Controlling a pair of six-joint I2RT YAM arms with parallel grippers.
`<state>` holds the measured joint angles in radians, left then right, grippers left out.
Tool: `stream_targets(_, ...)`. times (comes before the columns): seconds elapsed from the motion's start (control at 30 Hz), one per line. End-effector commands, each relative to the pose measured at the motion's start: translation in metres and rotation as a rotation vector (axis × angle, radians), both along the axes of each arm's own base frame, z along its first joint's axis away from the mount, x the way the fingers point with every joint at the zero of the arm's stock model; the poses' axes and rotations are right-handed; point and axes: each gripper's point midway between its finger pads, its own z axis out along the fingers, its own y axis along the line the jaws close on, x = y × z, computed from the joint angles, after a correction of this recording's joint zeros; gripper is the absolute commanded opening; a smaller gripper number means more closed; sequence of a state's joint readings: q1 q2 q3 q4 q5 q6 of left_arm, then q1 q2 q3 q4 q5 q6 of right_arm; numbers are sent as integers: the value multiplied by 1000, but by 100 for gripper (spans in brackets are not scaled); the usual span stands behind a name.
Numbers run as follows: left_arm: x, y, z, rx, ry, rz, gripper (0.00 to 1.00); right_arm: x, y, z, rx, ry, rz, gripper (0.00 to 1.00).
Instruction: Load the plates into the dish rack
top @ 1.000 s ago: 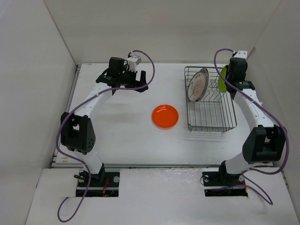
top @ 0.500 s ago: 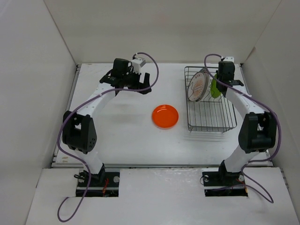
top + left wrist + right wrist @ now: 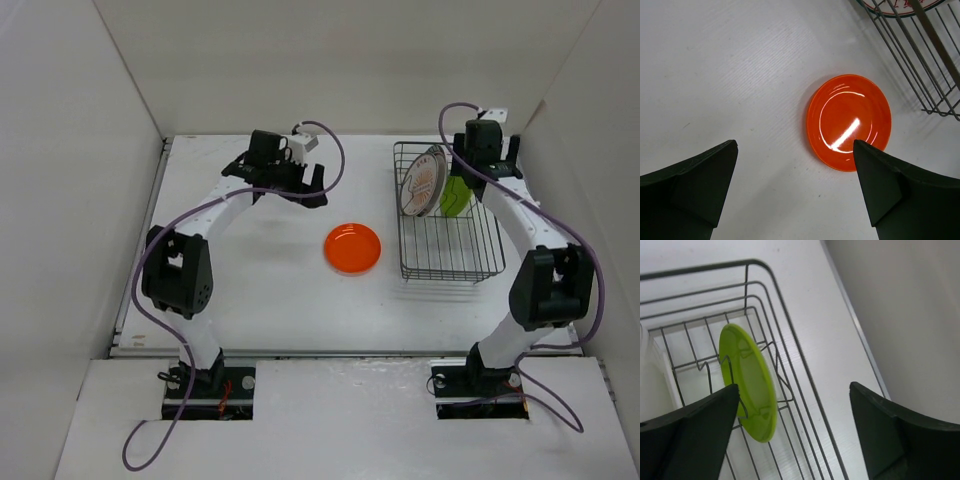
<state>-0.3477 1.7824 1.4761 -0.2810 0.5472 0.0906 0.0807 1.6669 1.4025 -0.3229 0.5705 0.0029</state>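
My left gripper comes down to the far rim of the orange plate point(image 3: 352, 248) next, the rim that points away from the rack.
The orange plate point(image 3: 352, 248) point(image 3: 848, 121) lies flat on the table, left of the dish rack point(image 3: 450, 274) point(image 3: 790, 347). The lime green plate point(image 3: 453, 195) point(image 3: 747, 380) stands on edge between the rack's slot wires. A white patterned plate point(image 3: 422, 182) point(image 3: 900, 4) leans upright at the rack's far left end. My right gripper point(image 3: 484, 166) point(image 3: 793, 386) is open above the rack's far right corner, just right of the green plate and holding nothing. My left gripper point(image 3: 312, 185) point(image 3: 794, 145) is open and empty, above the table up and left of the orange plate.
White walls enclose the table on the left, back and right; the right wall point(image 3: 910, 310) runs close beside the rack. The rack's near wires point(image 3: 935, 75) stand just right of the orange plate. Purple cables loop off both wrists.
My right gripper carried the lime green plate left over the rack, then opened and let it go; it now stands in the slots. My left gripper shifted slightly right.
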Motion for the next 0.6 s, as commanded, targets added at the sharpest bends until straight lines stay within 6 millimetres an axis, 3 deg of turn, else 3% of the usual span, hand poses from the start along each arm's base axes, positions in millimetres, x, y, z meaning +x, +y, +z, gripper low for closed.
stream_targets(0.0,-8,-9,-17,1,30,-54,100,-16,-10,82,0,-182,-92,100)
stream_targets(0.03,-7,-9,-22,5,42,-54,100,-23,-10,101,20,-230,-100,100)
stream_targets(0.13,-12,-15,-48,24,100,-78,100,-36,-4,122,57,-274,-57,100)
stream_targets(0.2,-17,-20,-66,29,158,-100,100,-48,8,146,99,-336,-1,100)
stream_targets(0.3,-24,-26,-86,38,240,-125,100,-59,34,162,182,-371,150,100)
stream_targets(0.33,-25,-27,-90,39,251,-136,100,-61,52,162,220,-359,240,100)
stream_targets(0.57,-37,-42,-109,40,314,-184,91,-91,83,178,308,-392,404,100)
